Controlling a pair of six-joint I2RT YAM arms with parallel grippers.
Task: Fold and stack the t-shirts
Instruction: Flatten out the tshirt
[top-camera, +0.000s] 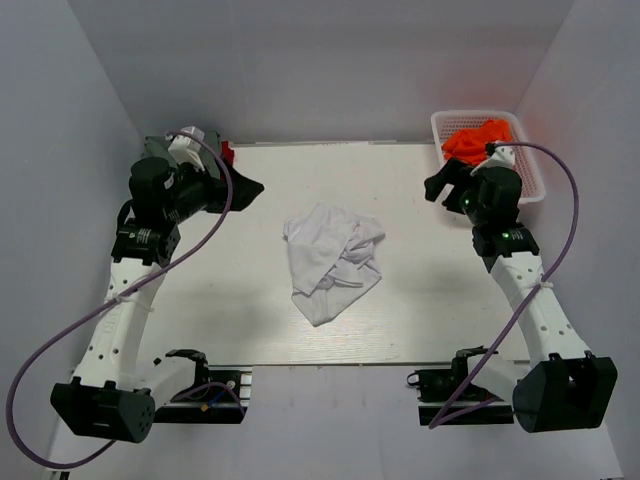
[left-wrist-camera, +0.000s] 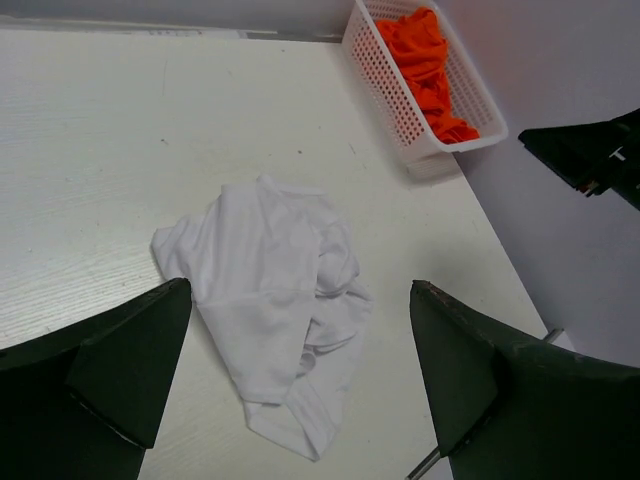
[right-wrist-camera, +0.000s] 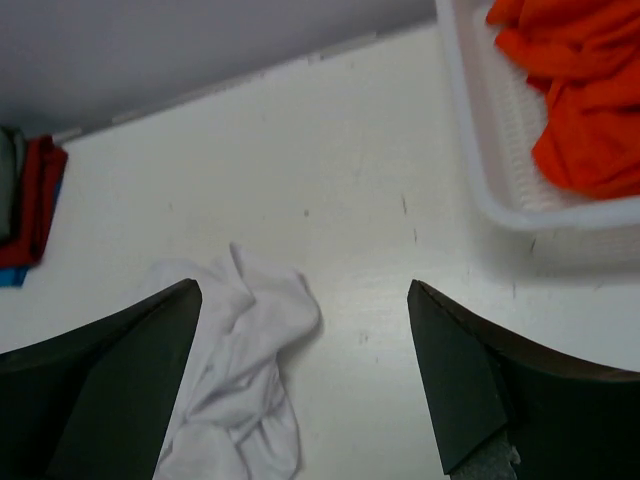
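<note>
Next, my left gripper lowers back and across to the white t-shirt's edge on the folded stack's side, onto its near part (top-camera: 296, 292) (left-wrist-camera: 251, 400).
A crumpled white t-shirt (top-camera: 333, 260) lies in the middle of the table; it also shows in the left wrist view (left-wrist-camera: 270, 300) and the right wrist view (right-wrist-camera: 240, 390). A bright orange t-shirt (top-camera: 477, 138) lies bunched in the white lattice basket (top-camera: 532, 172) at the back right. A stack of folded shirts, olive-grey, red and blue (right-wrist-camera: 25, 205), sits at the back left. My left gripper (top-camera: 245, 190) is open and empty, held above the table left of the white shirt. My right gripper (top-camera: 437, 185) is open and empty, next to the basket.
The basket also shows in the left wrist view (left-wrist-camera: 385, 95) and the right wrist view (right-wrist-camera: 480, 190). White walls enclose the table on three sides. The folded stack is mostly hidden behind the left arm in the top view.
</note>
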